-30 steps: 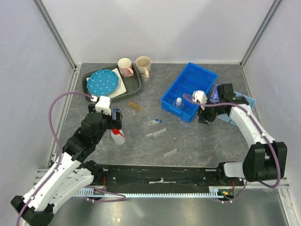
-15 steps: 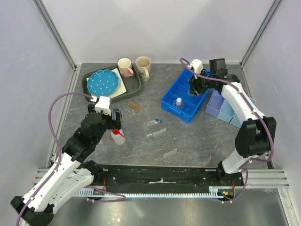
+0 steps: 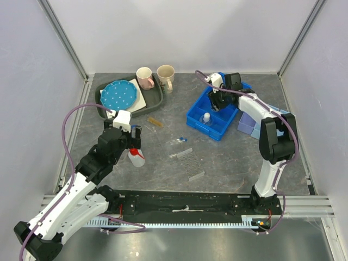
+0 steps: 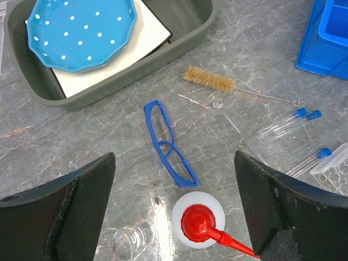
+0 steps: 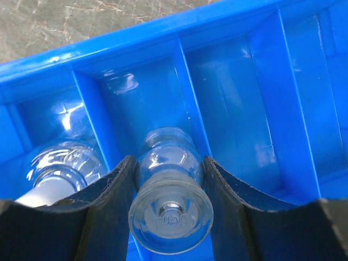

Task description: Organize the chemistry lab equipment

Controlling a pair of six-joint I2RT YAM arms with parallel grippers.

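Note:
Next, my right gripper lowers between the section's blue dividers under the small clear flask and opens, since that section is empty beside the other bottle's.
My left gripper [image 4: 174, 157] hangs open over a white red-capped squeeze bottle [image 4: 198, 220] that stands between its fingers without touching them. Blue-framed safety glasses [image 4: 168, 144] lie just beyond it, and a small clear beaker [image 4: 122, 243] lies to its left. A tan brush [image 4: 209, 80], blue-capped tubes [image 4: 288, 122] and a clear rack [image 4: 337, 171] lie further off. My right gripper [image 5: 169, 179] is shut on a small clear flask [image 5: 171, 201], held over a compartment of the blue bin [image 5: 255, 109]. From above, it hovers at the bin's back left [image 3: 213, 98].
A grey tray [image 3: 157, 95] holds a blue dotted plate [image 3: 119, 94], with two mugs [image 3: 144, 78] behind it. Another clear bottle [image 5: 60, 168] stands in the bin's neighbouring compartment. Light blue boxes [image 3: 250, 122] sit right of the bin. A loose clear strip [image 3: 197, 175] lies near the front.
My right arm has swung from the light blue boxes at the right, up and left over the blue bin, with the clear flask in its jaws. The left arm barely shifted.

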